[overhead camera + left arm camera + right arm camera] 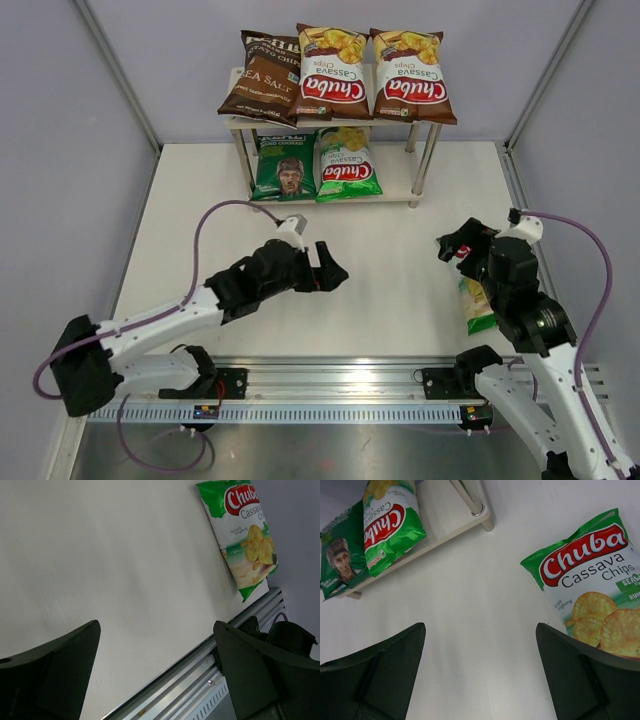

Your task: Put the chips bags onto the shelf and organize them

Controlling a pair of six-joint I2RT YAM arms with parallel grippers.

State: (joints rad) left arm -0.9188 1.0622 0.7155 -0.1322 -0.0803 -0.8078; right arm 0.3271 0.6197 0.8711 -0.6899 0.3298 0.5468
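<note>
The green Chuba bag's facing edge [463,286] [214,526] lies below and to the right in the top view, so my left gripper lowers across the table onto it next.
The shelf [395,190] stands at the back. Its top board holds the dark brown Kettle bag [262,78] and two brown-red Chuba bags [333,72] [411,76]. Its lower board holds the dark green man's-face bag [284,167] and a green Chuba bag [346,165]. A second green Chuba bag [476,305] lies on the table at the right, mostly hidden under my right arm; it shows in the right wrist view [595,590] and the left wrist view [245,535]. My left gripper [330,268] is open and empty over the table's middle. My right gripper [458,245] is open and empty, just left of that bag.
A metal rail [340,385] runs along the table's near edge with both arm bases on it. Grey walls enclose the table on the left, right and back. The shelf's silver legs [426,165] stand at the lower board's corners.
</note>
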